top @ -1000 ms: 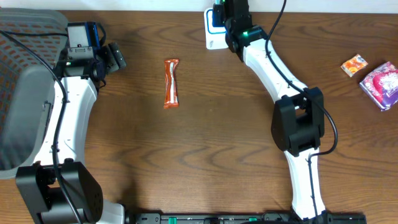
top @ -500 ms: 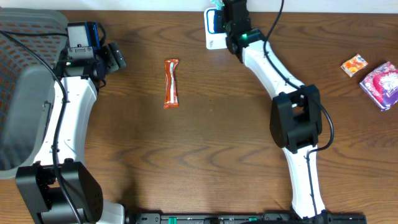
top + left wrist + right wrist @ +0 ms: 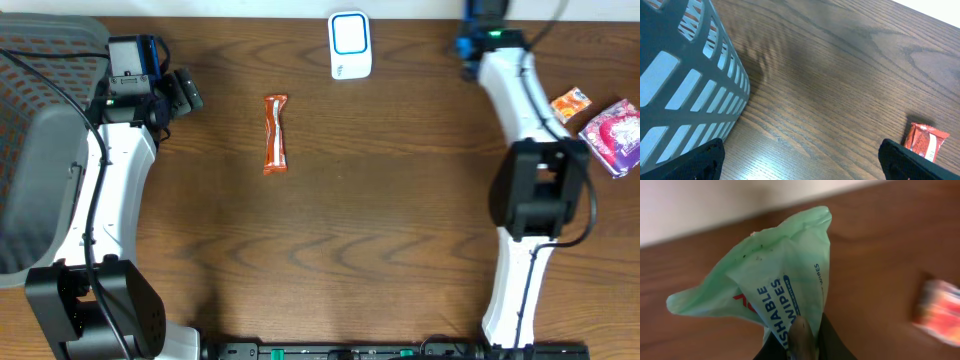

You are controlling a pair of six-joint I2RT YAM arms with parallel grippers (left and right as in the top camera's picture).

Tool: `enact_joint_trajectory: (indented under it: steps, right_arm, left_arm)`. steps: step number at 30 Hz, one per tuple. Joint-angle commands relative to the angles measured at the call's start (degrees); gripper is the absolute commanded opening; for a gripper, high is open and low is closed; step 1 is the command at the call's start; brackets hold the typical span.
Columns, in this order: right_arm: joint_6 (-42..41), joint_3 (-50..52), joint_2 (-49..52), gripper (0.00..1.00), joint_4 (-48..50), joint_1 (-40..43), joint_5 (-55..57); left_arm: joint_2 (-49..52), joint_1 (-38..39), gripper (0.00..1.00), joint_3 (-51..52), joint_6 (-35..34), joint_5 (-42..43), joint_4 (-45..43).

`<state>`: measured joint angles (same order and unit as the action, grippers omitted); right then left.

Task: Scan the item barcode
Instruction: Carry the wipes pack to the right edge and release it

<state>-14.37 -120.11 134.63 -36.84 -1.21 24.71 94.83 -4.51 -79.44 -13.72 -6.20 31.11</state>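
I need to move my right gripper to the right in the overhead view next and lower it over the orange packet (image 3: 571, 104) (image 3: 942, 313) to let go of the wipes, because other packs are already there.
A pale green pack of flushable wipes (image 3: 782, 275) fills the right wrist view, pinched at its lower edge by my shut right gripper (image 3: 800, 335). Seen from overhead, that gripper (image 3: 484, 12) is at the table's back edge, right of the white and blue scanner (image 3: 350, 45), and the arm hides the pack. My left gripper (image 3: 185, 92) hovers at the far left beside the basket, jaws wide open with nothing between the fingers (image 3: 702, 160). An orange snack bar (image 3: 275, 133) lies on the wood, its end (image 3: 925, 142) showing in the left wrist view.
A grey slatted basket (image 3: 40, 150) stands at the left edge, its wall (image 3: 685, 85) close to the left gripper. An orange packet (image 3: 571, 104) and a purple pack (image 3: 615, 137) lie at the far right. The orange packet (image 3: 940, 312) shows blurred to the right of the wipes.
The right arm has swung right from over the scanner to the back right with the wipes pack, uncovering the scanner. The left arm has not moved.
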Motion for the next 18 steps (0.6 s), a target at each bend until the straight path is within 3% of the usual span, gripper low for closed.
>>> enact_joint_trajectory:
  steps: [1, 6, 12, 18]
  right_arm:
    - [0.68, -0.13, -2.49, 0.01, -2.05, 3.5, 2.82]
    - [-0.68, -0.09, -2.47, 0.01, -3.82, 8.83, 2.86]
    - [-11.17, -0.02, -2.29, 0.02, -5.68, 14.1, 2.82]
    - [-14.45, 1.03, -2.29, 0.02, -5.7, 17.22, 2.62]
  left_arm:
    - [0.28, -0.24, 0.98, -0.28, -0.48, -0.5, 0.15]
    - [0.28, -0.24, 0.98, -0.28, -0.48, -0.5, 0.15]
    - [0.28, -0.24, 0.98, -0.28, -0.48, -0.5, 0.15]
    - [0.28, -0.24, 0.98, -0.28, -0.48, -0.5, 0.15]
